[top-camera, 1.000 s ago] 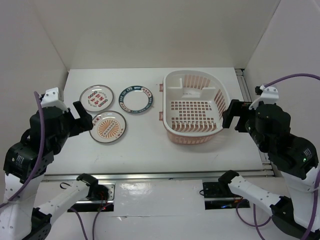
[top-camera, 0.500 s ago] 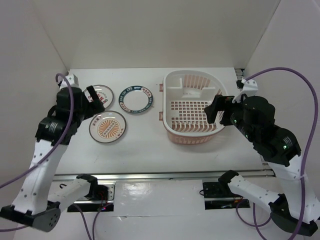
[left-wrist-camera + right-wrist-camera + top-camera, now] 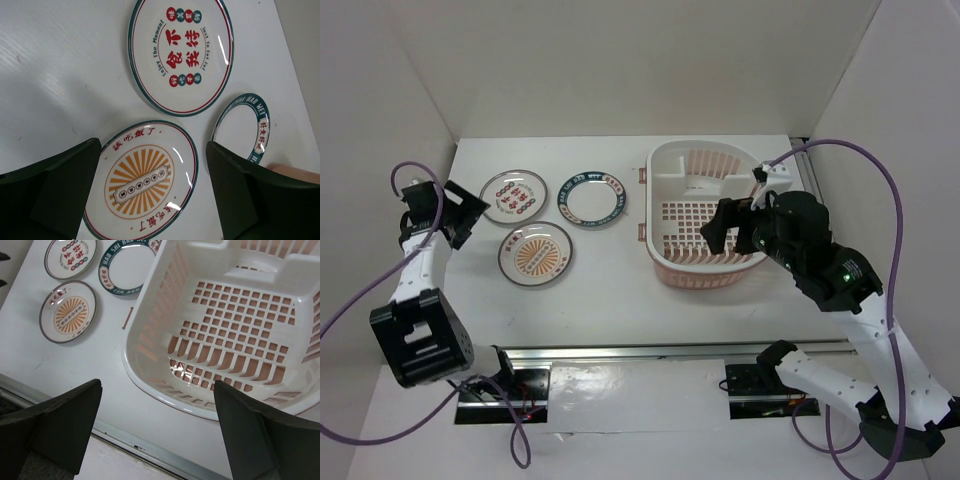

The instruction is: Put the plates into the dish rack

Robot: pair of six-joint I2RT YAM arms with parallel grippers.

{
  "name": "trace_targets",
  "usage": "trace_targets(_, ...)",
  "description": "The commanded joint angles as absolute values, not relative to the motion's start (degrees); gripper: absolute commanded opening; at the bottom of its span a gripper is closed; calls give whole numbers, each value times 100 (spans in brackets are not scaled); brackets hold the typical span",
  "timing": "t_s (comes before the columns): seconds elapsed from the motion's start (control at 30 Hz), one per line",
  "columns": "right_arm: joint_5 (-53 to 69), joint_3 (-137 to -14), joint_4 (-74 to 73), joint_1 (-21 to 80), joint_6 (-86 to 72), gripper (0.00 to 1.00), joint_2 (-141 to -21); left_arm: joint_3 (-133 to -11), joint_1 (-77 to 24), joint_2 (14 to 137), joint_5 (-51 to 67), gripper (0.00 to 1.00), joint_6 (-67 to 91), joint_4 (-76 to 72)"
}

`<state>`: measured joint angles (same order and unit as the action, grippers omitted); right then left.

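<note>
I will lower my left gripper toward the red-marked plate next, with its open fingers around the plate's rim facing the side, because that part of the rim is closest to them.
Three plates lie on the white table left of the dish rack: a red-marked plate, a blue-green rimmed plate and an orange sunburst plate. My left gripper is open and empty, just left of the plates. In the left wrist view it hovers over the sunburst plate, with the red-marked plate and the blue-green plate beyond. My right gripper is open and empty above the rack's near right side. The right wrist view shows it over the rack's front wall.
White walls enclose the table on the left, back and right. A metal rail runs along the table's near edge. The rack holds nothing. The right wrist view also shows the sunburst plate, the red-marked plate and the blue-green plate.
My left arm has stretched out to the far left, its gripper now beside the plates. My right gripper has moved left, from beside the rack to over its near right part.
</note>
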<state>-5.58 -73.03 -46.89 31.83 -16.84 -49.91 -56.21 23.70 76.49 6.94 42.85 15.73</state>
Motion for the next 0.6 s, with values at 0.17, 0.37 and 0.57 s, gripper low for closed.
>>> trace_targets(0.17,-105,-6908,-4025,3155,-1591,100,-4737,-5853,2628,9464,1960,98,4597,-439)
trace_targets(0.37,-158,-6908,-4025,3155,-1538,100,-4623,-6135,2750,10353,2013,95,4631,-702)
trace_targets(0.57,-97,-6847,-3955,3155,-1538,100,-4676,-6319,2751,10915,1881,78,4632,-773)
